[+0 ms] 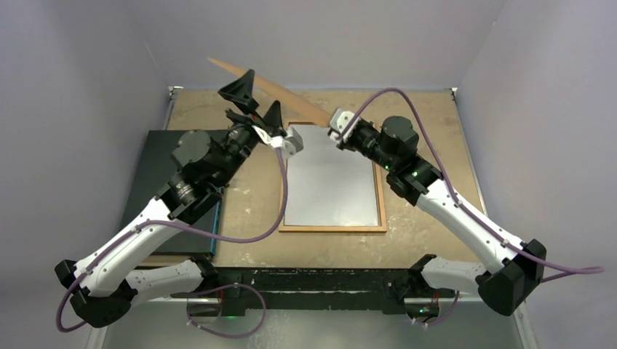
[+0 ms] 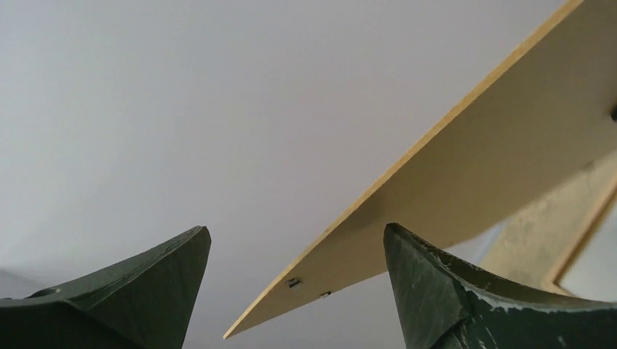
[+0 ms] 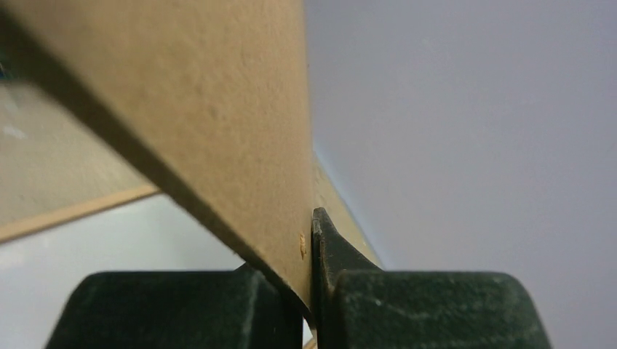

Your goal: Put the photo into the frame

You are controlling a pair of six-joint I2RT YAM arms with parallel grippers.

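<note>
Next I should bring my right gripper back and down, turning the backing board (image 1: 291, 93) flat over the pale grey-white pane (image 1: 331, 185) to release it, because the board still stands tilted up.
The frame (image 1: 331, 229) lies flat on the table, thin orange-brown wood around a pale grey-white pane (image 1: 331, 185). My right gripper (image 1: 336, 123) is shut on one end of the plain brown backing board (image 1: 291, 93) and holds it tilted up above the frame's far edge; the grip shows in the right wrist view (image 3: 309, 240) on the board (image 3: 204, 94). My left gripper (image 1: 256, 103) is open and empty beside the board's raised end. In the left wrist view (image 2: 297, 231) the board (image 2: 509, 131) slants past the fingers without touching. No printed picture shows anywhere.
A dark flat box (image 1: 156, 160) lies on the table's left side, under the left arm. Grey walls close in the table on three sides. A corner of the frame shows in the left wrist view (image 2: 582, 240).
</note>
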